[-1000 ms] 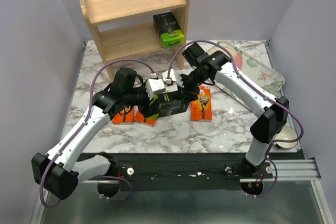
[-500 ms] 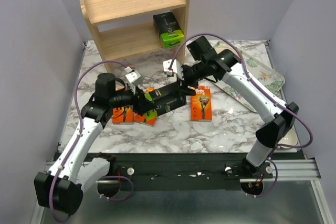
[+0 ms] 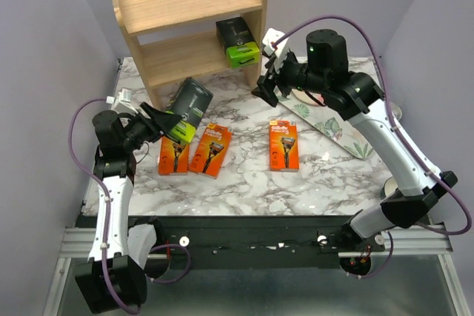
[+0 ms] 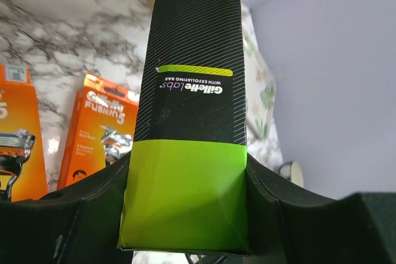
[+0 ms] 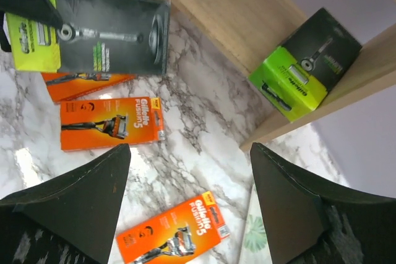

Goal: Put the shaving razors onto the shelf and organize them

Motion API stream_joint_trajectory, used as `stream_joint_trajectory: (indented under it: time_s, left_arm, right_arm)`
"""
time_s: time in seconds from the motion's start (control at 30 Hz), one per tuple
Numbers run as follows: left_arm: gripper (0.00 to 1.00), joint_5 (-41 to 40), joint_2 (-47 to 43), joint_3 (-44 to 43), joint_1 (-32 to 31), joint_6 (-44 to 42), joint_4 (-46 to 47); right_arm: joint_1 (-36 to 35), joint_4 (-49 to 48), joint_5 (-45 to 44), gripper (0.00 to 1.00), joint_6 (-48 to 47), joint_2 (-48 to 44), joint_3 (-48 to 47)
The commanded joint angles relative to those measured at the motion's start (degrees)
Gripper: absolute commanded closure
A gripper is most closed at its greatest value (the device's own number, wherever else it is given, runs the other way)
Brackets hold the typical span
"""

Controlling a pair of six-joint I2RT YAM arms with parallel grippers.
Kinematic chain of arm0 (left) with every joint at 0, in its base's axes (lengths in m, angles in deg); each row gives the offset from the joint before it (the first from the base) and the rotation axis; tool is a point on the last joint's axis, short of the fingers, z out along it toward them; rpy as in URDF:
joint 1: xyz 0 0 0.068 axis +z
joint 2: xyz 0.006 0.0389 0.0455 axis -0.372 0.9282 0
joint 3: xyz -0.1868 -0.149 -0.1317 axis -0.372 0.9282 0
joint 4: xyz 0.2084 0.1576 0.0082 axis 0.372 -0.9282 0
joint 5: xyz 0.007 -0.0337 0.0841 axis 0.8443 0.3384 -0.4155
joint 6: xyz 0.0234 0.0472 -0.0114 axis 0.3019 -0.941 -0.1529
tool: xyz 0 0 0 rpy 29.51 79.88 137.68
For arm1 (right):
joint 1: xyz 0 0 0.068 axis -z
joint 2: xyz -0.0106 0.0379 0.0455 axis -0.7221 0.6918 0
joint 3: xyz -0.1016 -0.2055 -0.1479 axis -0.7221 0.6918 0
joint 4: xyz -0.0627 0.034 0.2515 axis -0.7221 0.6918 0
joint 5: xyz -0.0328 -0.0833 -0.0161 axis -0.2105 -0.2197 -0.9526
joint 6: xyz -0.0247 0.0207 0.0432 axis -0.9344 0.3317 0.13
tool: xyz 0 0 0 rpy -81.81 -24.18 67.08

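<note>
The robot's left gripper will next turn the pack straight, push it outward onto the bare wood and let go, since the lower level's empty end [image 3: 162, 64] lies outward of the gripper.
My left gripper [image 3: 170, 125] is shut on the lime-green end of a dark grey razor pack [image 3: 188, 103], holding it tilted in the air in front of the shelf [image 3: 185, 5]. In the left wrist view the pack [image 4: 193, 60] stands between both fingers. A second dark pack [image 3: 238, 42] lies on the shelf's lower tier at the right. Three orange packs [image 3: 175, 155] [image 3: 210, 150] [image 3: 283, 146] lie flat on the marble. My right gripper [image 3: 265, 86] hangs open and empty above the table, just right of the shelf; below it the right wrist view shows an orange pack [image 5: 173, 230].
A floral tray [image 3: 333, 120] lies on the right under the right arm. The shelf's right side panel [image 3: 258, 31] is close to the right gripper. Grey walls close in the table on both sides.
The right gripper let go of the dark pack, opened wide and rose toward the shelf. The left arm drew back left, taking along the pack.
</note>
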Motion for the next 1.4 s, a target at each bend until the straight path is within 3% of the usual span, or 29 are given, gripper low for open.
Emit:
stream_joint_trajectory:
  time_s: [0.0,0.3,0.5,0.67,1.0,1.13,1.37]
  left_arm:
    - [0.61,-3.9,-0.7,-0.1,6.0,16.5,11.1]
    - [0.6,-7.7,3.9,1.1,11.3,34.9,16.0]
    - [0.61,-8.0,5.0,-1.2,11.9,36.8,15.3]
    - [0.66,-10.1,7.1,-2.2,13.9,38.5,10.6]
    - [0.64,-11.0,10.0,-6.1,14.4,37.5,6.6]
    - [0.63,-11.2,11.1,-6.3,14.3,36.9,4.8]
    - [0.6,-12.4,12.2,-5.2,11.2,37.2,5.0]
  right_arm:
    - [-0.3,0.4,-0.8,0.15,8.7,3.4,-1.6]
    - [-1.2,2.1,10.2,0.18,14.8,8.2,-2.7]
    - [-2.9,0.0,10.7,0.22,19.4,16.1,-6.8]
    - [-4.9,-3.0,4.7,0.27,23.0,23.1,-13.1]
    - [-7.2,-11.1,-2.2,0.44,31.1,38.9,-25.9]
    - [-7.3,-12.8,-1.3,0.48,33.7,44.3,-32.1]
    - [-7.3,-17.9,-0.3,0.59,36.5,48.1,-32.8]
